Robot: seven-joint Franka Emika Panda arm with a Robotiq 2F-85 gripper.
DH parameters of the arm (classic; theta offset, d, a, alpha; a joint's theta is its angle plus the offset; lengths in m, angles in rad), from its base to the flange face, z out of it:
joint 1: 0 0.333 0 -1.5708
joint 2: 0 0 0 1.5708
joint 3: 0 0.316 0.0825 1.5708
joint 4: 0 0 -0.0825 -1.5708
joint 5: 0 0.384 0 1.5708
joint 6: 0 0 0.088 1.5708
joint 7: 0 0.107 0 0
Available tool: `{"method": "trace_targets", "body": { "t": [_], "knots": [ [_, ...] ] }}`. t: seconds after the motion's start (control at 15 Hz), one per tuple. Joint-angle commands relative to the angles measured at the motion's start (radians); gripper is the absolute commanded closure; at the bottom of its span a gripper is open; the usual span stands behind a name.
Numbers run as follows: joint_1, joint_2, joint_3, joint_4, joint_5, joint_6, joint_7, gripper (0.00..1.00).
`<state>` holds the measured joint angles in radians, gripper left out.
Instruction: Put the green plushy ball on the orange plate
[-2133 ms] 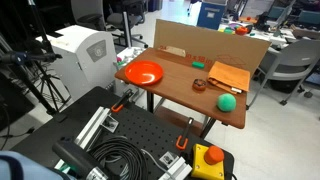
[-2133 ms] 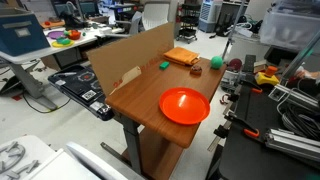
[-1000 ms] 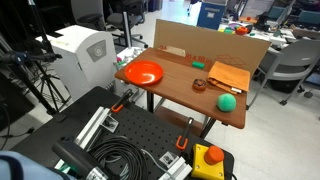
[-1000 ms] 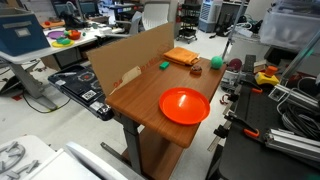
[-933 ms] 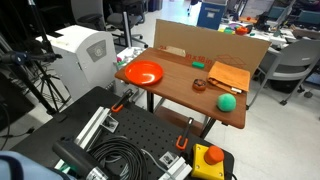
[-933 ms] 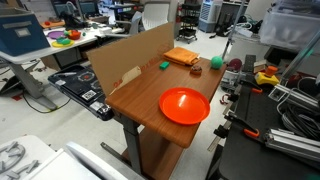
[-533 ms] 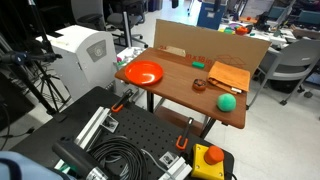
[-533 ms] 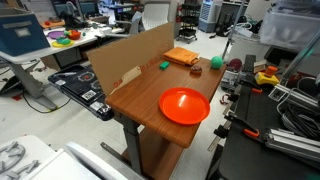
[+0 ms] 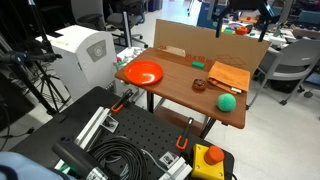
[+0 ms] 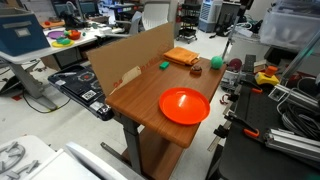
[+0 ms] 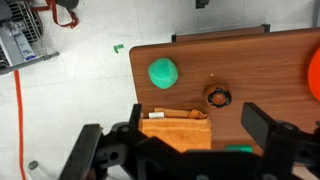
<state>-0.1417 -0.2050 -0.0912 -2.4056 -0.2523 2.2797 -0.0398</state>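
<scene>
I should lower my open gripper toward the table's front corner and around the green plushy ball, because the ball lies far below it, past the orange-tan sheet.
The green plushy ball lies near the table's front corner, also in the other exterior view and in the wrist view. The orange plate sits empty at the table's opposite end; only its rim shows at the right edge of the wrist view. My gripper hangs high above the table, open and empty, its fingers spread over the orange-tan sheet. In an exterior view it shows at the top edge, far above the ball.
A brown round object lies beside the ball. The orange-tan sheet and a flat teal object lie near a cardboard wall along the table's back edge. The wooden table has open floor around it.
My gripper has come into view at the top of an exterior view, above the table. The ball, the plate and the other objects have not moved.
</scene>
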Motion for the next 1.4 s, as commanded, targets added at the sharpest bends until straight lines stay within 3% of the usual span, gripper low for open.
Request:
{"method": "trace_targets", "body": {
  "t": [0.0, 0.33, 0.67, 1.33],
  "knots": [
    [-0.011, 0.175, -0.039, 0.093, -0.014, 0.037, -0.094, 0.00],
    [-0.018, 0.403, -0.060, 0.198, -0.036, 0.105, -0.124, 0.00],
    [-0.017, 0.588, -0.072, 0.315, -0.054, 0.075, -0.145, 0.00],
    [-0.006, 0.782, -0.053, 0.469, -0.078, -0.065, -0.198, 0.00]
  ]
}}
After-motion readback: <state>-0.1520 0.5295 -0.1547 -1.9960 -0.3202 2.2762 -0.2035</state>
